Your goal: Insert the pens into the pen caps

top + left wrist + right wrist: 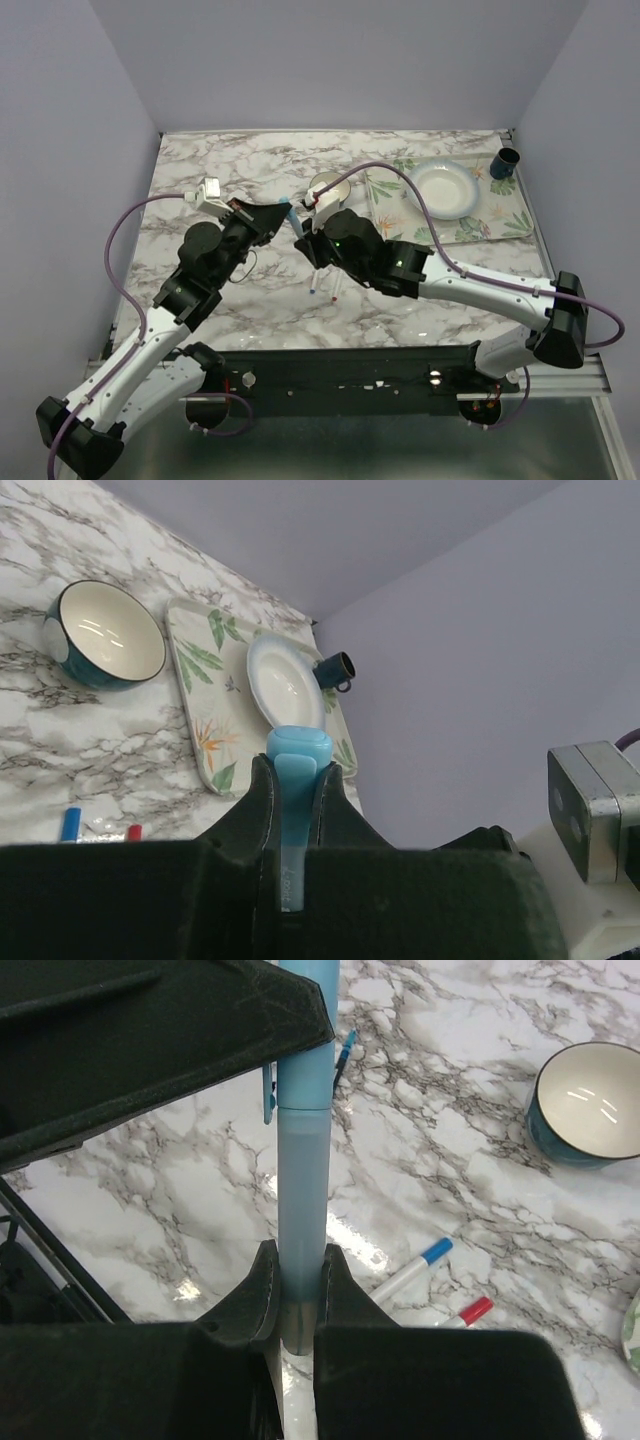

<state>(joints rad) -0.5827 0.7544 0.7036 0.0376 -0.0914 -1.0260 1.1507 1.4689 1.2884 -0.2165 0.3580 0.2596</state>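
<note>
I should next tilt my left gripper downward, move it down onto the bare marble beside the blue-ended pen (289, 278) and then release, since the pen's pale body already meets its cap.
My left gripper (280, 213) (297, 765) is shut on a light blue pen cap (298, 750) with a clip; its end pokes out past the fingertips. My right gripper (306, 236) (300, 1255) is shut on the pale barrel of a pen (303, 1180). The pen's far end meets the light blue cap (305, 1040) at a seam right under the left gripper's black finger (150, 1030). Both grippers hold this above the table. Two white pens lie on the marble, one blue-ended (435, 1251) (70, 823) and one red-ended (477, 1310) (134, 832), just below the right gripper (318, 275).
A teal bowl (322, 184) (590, 1100) (105, 635) stands behind the grippers. A leaf-print tray (505, 222) (200, 670) holds a white plate (445, 188) (285, 685). A dark blue cup (506, 165) (335, 670) stands at the far right. A small blue piece (345, 1048) lies on the marble.
</note>
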